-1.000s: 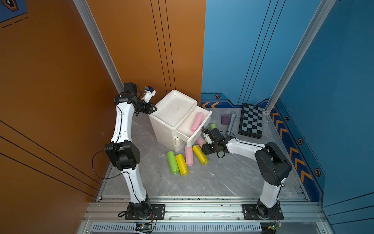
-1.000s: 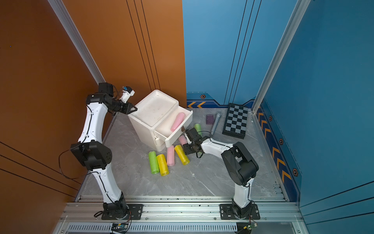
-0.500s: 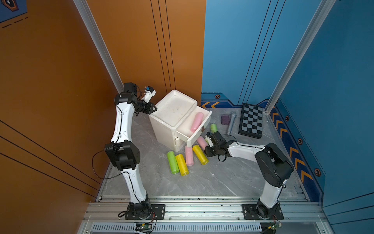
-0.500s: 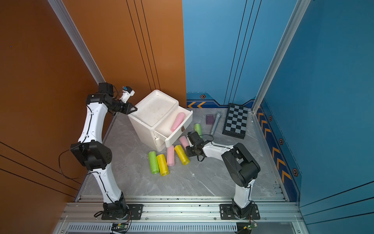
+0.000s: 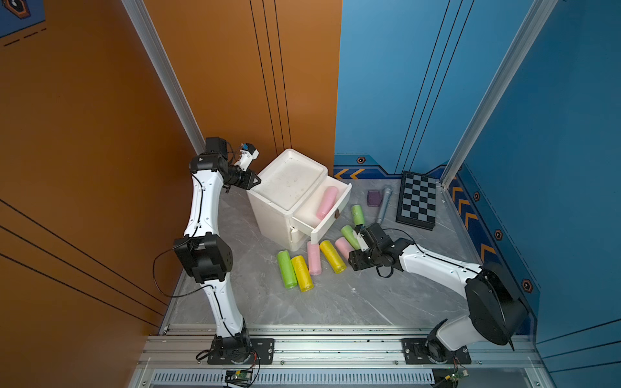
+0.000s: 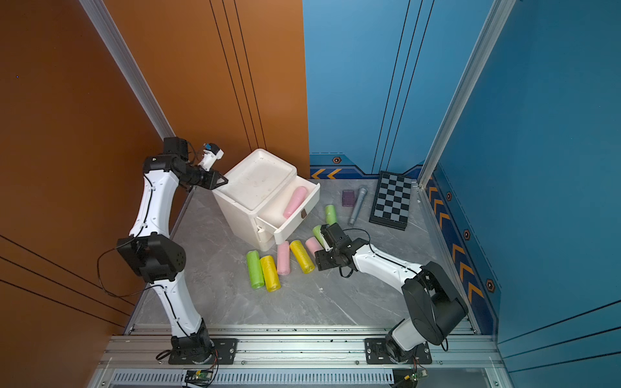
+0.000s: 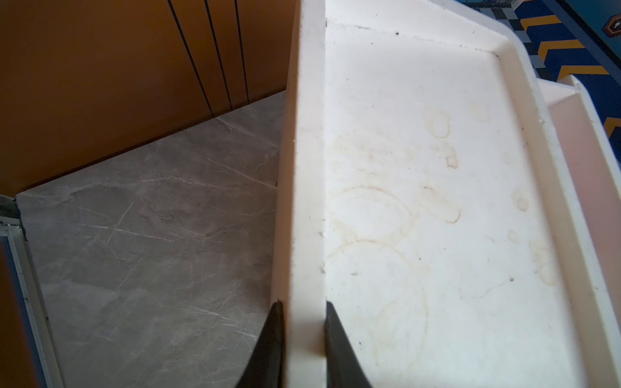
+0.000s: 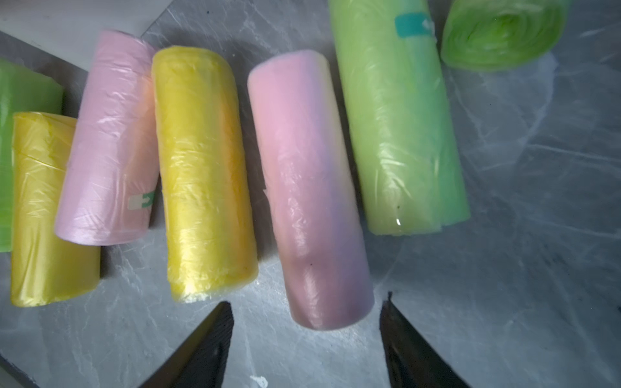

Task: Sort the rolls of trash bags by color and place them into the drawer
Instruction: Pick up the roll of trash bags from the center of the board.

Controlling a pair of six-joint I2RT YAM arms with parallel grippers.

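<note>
My right gripper lowers its open fingers outward onto the middle of the pink roll (image 8: 313, 203) beside the green one next, because they stand only at the pink roll's near end.
One pink roll (image 5: 326, 201) lies in the open drawer (image 5: 331, 225) of the white cabinet (image 5: 289, 181). Several rolls lie on the floor in front of it, among them green (image 5: 286, 269), yellow (image 5: 302, 272), pink (image 5: 314, 258) and yellow (image 5: 332, 256). Farther right are a pink roll (image 8: 311, 188), a green one (image 8: 400, 134) and another green one (image 8: 500, 33). My right gripper (image 8: 307, 302) is open at the near end of that pink roll and holds nothing; in a top view it (image 5: 357, 245) hovers low beside it. My left gripper (image 7: 304, 305) is shut on the cabinet's back top rim (image 7: 307, 168).
A grey metal tube (image 5: 384, 204), a small purple block (image 5: 374, 198) and a folded chessboard (image 5: 418, 201) lie at the back right. Orange and blue walls close in the back and sides. Bare grey floor (image 5: 336, 302) spreads toward the front rail.
The right gripper has drawn back a little from the rolls, toward the front right; its jaws narrowed and then widened again. The left arm has not moved.
</note>
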